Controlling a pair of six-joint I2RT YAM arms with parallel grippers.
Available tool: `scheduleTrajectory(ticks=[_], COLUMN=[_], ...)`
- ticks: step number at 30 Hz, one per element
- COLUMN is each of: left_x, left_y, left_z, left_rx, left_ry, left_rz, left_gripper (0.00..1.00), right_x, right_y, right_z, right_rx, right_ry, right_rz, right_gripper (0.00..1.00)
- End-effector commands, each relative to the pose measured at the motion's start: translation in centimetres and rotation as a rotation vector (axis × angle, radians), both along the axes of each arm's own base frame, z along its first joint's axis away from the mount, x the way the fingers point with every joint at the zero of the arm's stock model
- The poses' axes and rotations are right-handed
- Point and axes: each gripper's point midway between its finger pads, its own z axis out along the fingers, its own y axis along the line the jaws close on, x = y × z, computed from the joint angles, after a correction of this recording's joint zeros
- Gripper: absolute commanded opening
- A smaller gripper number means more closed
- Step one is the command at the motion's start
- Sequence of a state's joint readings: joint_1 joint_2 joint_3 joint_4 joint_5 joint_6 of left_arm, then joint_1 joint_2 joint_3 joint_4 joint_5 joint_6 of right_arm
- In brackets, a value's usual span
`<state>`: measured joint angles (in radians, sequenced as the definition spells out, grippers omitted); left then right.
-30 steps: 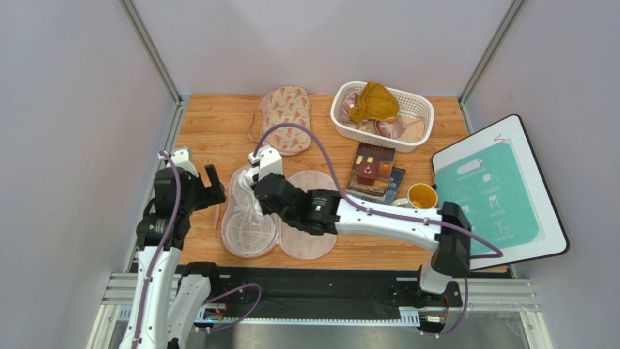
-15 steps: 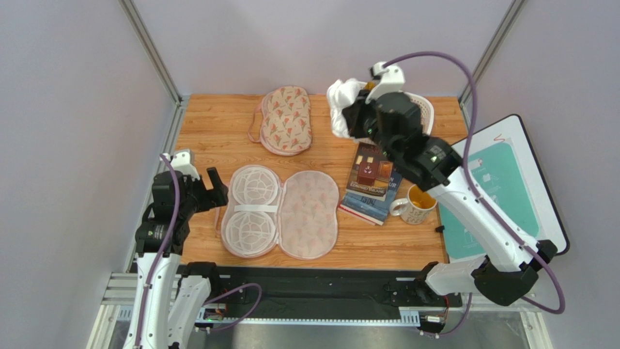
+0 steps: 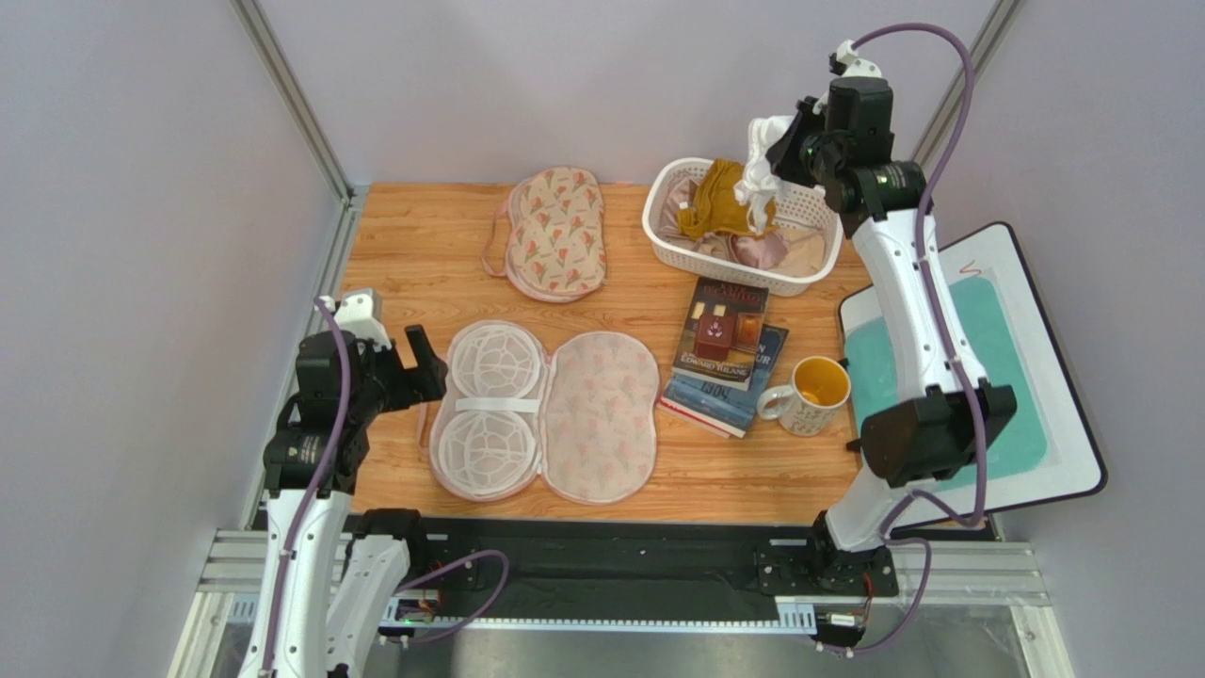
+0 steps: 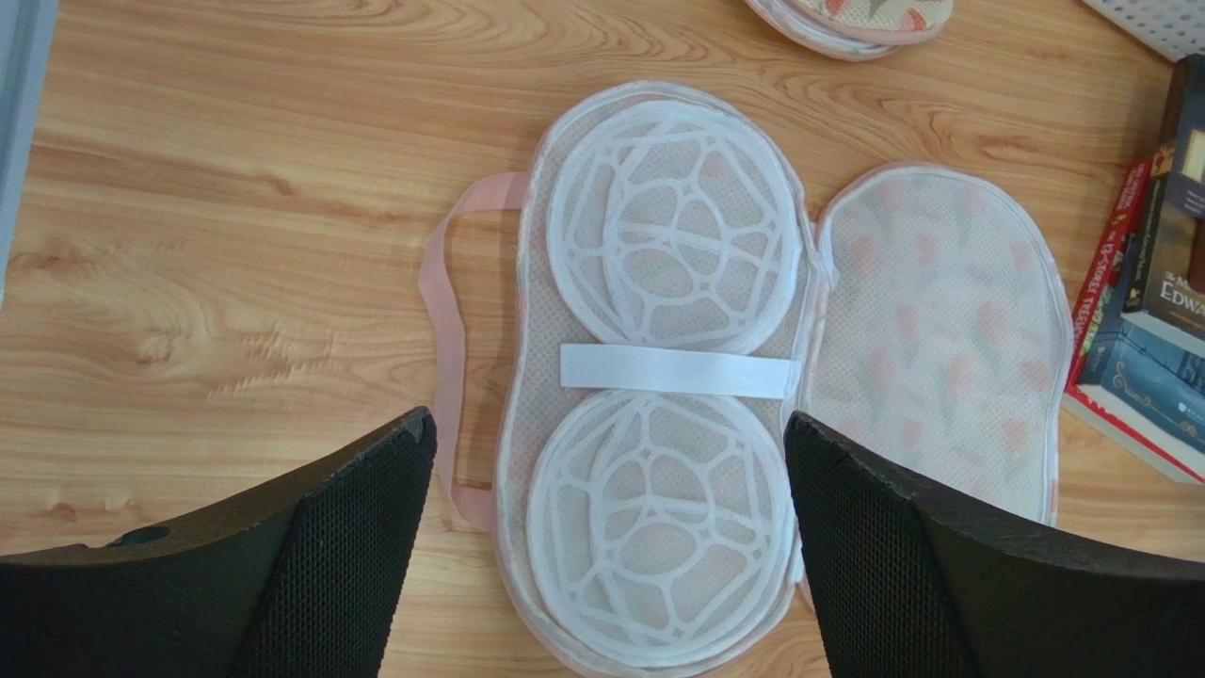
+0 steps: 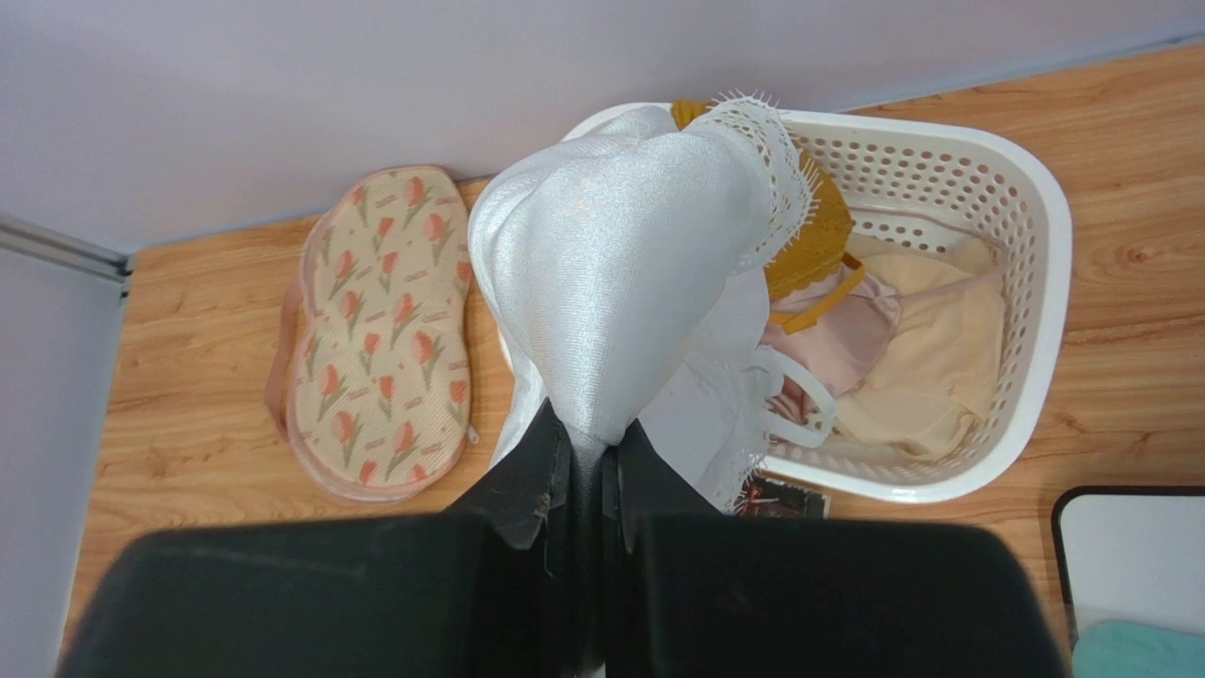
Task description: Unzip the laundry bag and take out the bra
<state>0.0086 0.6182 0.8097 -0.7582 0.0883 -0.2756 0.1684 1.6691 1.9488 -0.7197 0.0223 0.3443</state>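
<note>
My right gripper brings the white bra down past the mustard-yellow garment next, over the pinkish-beige garments in the white basket [image 5: 880,348].
The laundry bag [image 3: 545,413] lies unzipped and spread flat near the front left, its white plastic cage halves [image 4: 665,452] showing and no garment in it. My right gripper [image 3: 782,146] is shut on the white bra [image 5: 637,269] and holds it high over the white basket [image 3: 665,226] at the back right; the bra [image 3: 760,177] hangs from the fingers. My left gripper [image 4: 608,509] is open and empty, hovering over the left side of the open bag [image 4: 934,325].
A second floral pouch [image 3: 555,230] lies zipped at the back centre. The basket holds a mustard-yellow garment [image 3: 712,209] and pinkish-beige ones. Two books [image 3: 724,351] and a whitish mug with a yellow inside [image 3: 816,384] sit right of the bag. A teal-and-white board [image 3: 976,375] lies at the right.
My right arm lifted the white bra out of the open bag, carried it back and right, and now holds it above the basket. The left arm stayed put.
</note>
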Motion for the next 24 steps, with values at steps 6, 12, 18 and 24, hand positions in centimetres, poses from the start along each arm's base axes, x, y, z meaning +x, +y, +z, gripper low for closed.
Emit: scheduleTrajectory(ticks=[6,12,18,24], left_x=[0.4,0.4,0.4,0.5], left_y=[-0.3,-0.3,-0.5,-0.6], left_z=[0.6,0.6,0.5,0.3], left_rx=[0.012,0.013,0.009,0.006], left_ry=[-0.039,-0.038,-0.032,-0.024], left_rz=[-0.039,-0.04,-0.051,-0.061], left_gripper=[0.97,0.97,0.96,0.96], right_x=[5.8,7.5,9.3,9.8], right_y=[-4.6,-8.8,-11.7,-10.8], right_z=[-6.1,-12.0,-16.0,-16.1], right_rx=[-0.001,-0.047,-0.045,-0.056], right_ry=[0.135,0.265,0.34,0.354], right_rz=[-0.129,-0.286,-0.333,-0.249], right_gripper=[0.0,0.03,0.34,1.0])
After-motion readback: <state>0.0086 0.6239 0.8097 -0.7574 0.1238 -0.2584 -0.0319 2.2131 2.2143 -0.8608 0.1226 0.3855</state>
